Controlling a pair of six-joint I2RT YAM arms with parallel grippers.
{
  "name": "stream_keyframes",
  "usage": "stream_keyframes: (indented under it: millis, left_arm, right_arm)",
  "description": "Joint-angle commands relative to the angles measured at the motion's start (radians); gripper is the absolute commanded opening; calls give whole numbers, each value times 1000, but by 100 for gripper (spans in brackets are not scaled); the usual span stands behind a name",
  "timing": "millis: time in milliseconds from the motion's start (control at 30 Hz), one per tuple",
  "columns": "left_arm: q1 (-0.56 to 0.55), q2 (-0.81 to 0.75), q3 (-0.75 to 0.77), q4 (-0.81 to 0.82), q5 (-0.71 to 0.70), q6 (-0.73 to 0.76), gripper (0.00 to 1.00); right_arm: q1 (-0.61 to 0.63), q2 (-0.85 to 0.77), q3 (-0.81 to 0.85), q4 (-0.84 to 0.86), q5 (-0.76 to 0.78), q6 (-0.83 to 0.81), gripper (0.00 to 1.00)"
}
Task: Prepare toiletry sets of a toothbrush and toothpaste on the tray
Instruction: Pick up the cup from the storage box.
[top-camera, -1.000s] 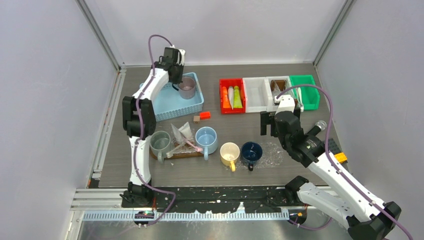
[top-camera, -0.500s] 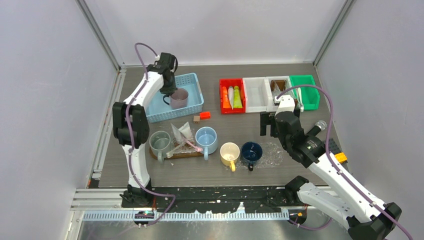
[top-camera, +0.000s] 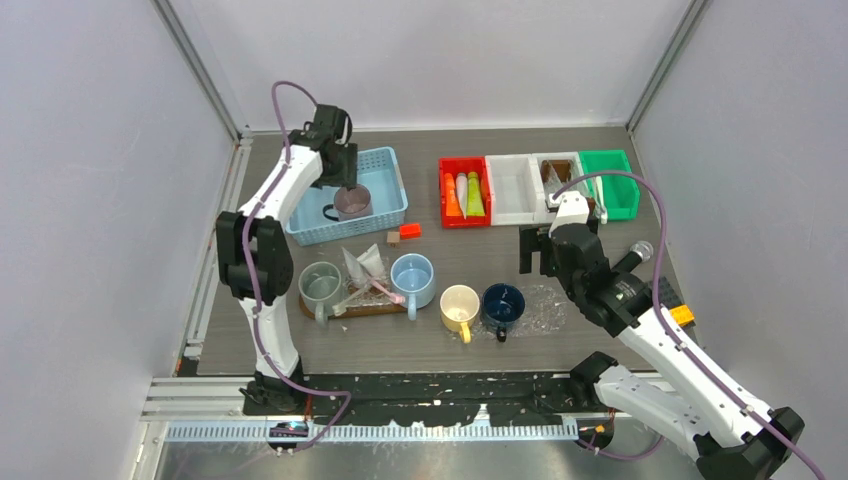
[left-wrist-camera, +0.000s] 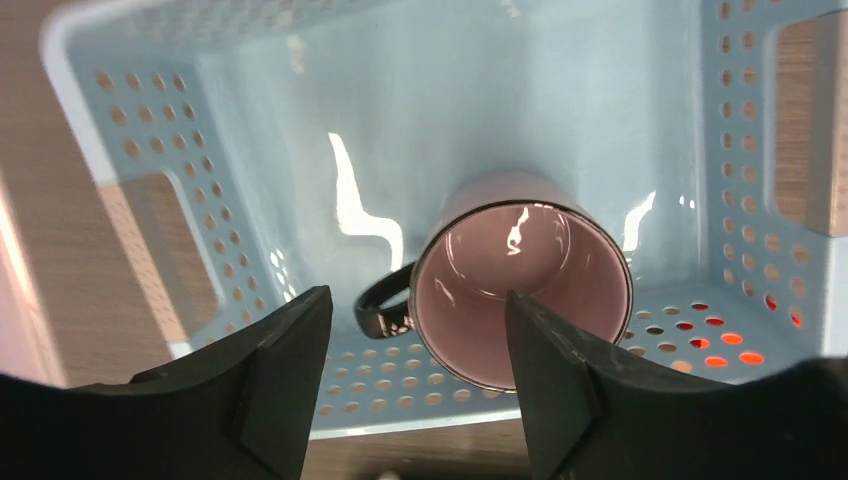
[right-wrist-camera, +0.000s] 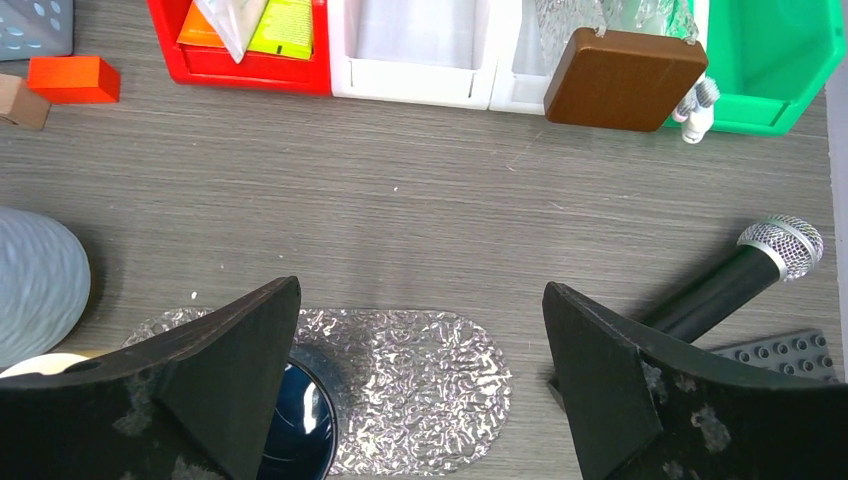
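The mauve mug is below my left gripper, and the mug's opening faces up. My left gripper will next turn its open fingers and lower them to the mug, one on each side of its rim (top-camera: 336, 196) (left-wrist-camera: 424, 256) beside the mug's handle.
A mauve mug (top-camera: 352, 203) stands in the light blue basket (top-camera: 385, 160) at the back left, handle to the left. My left gripper (top-camera: 345, 178) hangs just above the mug (left-wrist-camera: 520, 290) with its jaws open and apart from the rim. A grey-green mug (top-camera: 321, 284) and a light blue mug (top-camera: 412, 278) stand on a brown tray (top-camera: 372, 310), with a wrapped pink toothbrush (top-camera: 378, 290) lying between them. Toothpaste tubes (top-camera: 463, 194) lie in the red bin (top-camera: 444, 176). My right gripper (right-wrist-camera: 420, 300) is open and empty over a clear crinkled tray (right-wrist-camera: 420, 370).
A cream-yellow mug (top-camera: 459, 305) and a navy mug (top-camera: 503, 304) stand side by side at the crinkled tray's left end. Behind are white bins (top-camera: 512, 188), a green bin (top-camera: 608, 182) and a brown block (right-wrist-camera: 625, 78). A microphone (right-wrist-camera: 740, 275) lies at the right, an orange block (top-camera: 410, 231) mid-table.
My left gripper carried the mauve mug from the basket's back right toward its near middle, set it down and opened its jaws. The right arm has not moved.
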Motion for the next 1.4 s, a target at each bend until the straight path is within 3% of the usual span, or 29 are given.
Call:
stream_keyframes:
  millis: [0,200,467,700,867,1167,1367]
  left_arm:
    - [3,-31,127,5,54,290,68]
    - [16,99,272,-137,270,542,67]
    - [20,220,363,-240,368,696,59]
    - [23,279,382,-256,363,768,53]
    - [29,324,398,-239,365,778,42]
    - [33,295,414,-217,341,755,0]
    - [39,177,402,-157,306,652,0]
  right_arm:
    - [-2,-23,20,10,-28,4,98]
    - [-3,-24,18,10,-48,-2,98]
    - [-2,-22,12,14,-71,-15,97]
    - [-2,-8,8,24,-81,-25,97]
    - [-2,14,10,25,-92,-28,97]
    - [-2,62,38,6,-131,-13,98]
    - [-2,62,77,10,-122,28,100]
